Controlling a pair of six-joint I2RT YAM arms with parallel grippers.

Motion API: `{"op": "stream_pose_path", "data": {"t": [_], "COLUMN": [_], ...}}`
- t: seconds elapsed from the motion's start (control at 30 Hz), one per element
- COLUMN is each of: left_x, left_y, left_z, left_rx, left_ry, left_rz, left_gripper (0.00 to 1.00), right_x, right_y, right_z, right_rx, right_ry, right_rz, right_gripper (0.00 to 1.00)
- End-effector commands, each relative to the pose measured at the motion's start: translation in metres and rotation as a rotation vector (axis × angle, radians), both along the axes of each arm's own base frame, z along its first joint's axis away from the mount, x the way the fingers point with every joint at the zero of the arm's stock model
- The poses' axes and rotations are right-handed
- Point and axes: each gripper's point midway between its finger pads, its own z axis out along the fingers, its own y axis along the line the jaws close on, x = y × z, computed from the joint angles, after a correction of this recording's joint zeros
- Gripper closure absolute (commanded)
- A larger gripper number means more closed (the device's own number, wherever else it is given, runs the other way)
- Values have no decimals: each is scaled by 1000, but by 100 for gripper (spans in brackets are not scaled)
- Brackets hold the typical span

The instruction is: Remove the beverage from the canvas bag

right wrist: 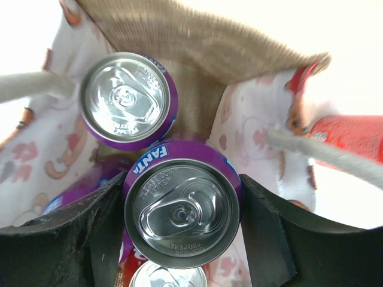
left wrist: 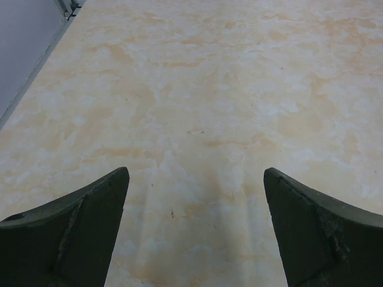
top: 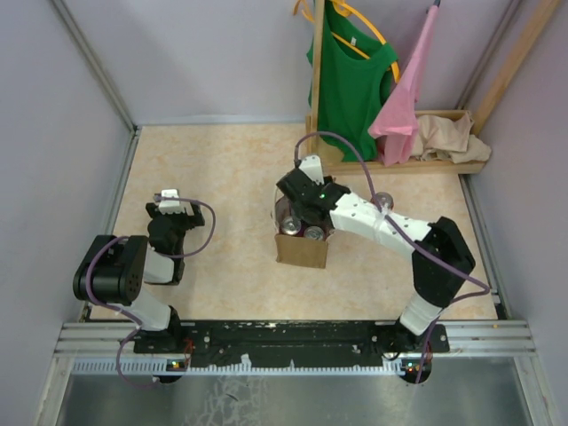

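Observation:
The right gripper will lift the purple can up and out, then lower to release it on the tabletop between bag and outer red can (top: 353,185), because that spot is bare.
The canvas bag (top: 302,251) stands open at the table's middle, tan outside with a pale printed lining (right wrist: 251,128) and two pale rope handles (right wrist: 326,150). Several cans stand in it. My right gripper (top: 300,213) reaches down into the bag. In the right wrist view its jaws press both sides of a purple Fanta can (right wrist: 182,206). A second purple can (right wrist: 127,98) stands beyond it and a red can's top (right wrist: 170,277) shows below. My left gripper (left wrist: 194,179) is open and empty over bare table, far left of the bag (top: 170,202).
A red can (right wrist: 350,134) stands outside the bag, to its right; its top (top: 383,201) shows beside my right arm. A wooden rack with a green shirt (top: 355,80), pink cloth (top: 404,106) and beige cloth (top: 448,138) stands at the back right. Grey walls enclose the table.

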Motion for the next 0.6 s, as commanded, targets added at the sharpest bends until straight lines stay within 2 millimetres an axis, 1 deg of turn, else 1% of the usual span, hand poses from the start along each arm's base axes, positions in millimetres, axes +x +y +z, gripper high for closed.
{"op": "stream_pose_path", "data": {"t": [0.0,0.13,0.27,0.37,0.47,0.57], "left_x": [5,5,5,5,5,5], "left_y": [-3,-3,-3,-3,-3,-3], "left_z": [5,4,5,5,5,5], "left_rx": [3,4,3,4,4,4], "left_ry": [-18,-17,-18,-18,-19,-18], "left_rz": [-12,-12,-12,-12,-11,-12], "left_gripper": [0,0,0,0,0,0], "right_x": [24,24,25,24,20,14], "right_y": [9,5,-6,-20,-38,-61], "right_z": [123,158,197,229,258,278], "right_rx": [105,128,149,161,158,141], "right_ry": [-266,-324,-418,-499,-575,-634], "right_rz": [23,25,5,-24,-70,-132], "right_gripper": [100,100,100,100,100,100]}}
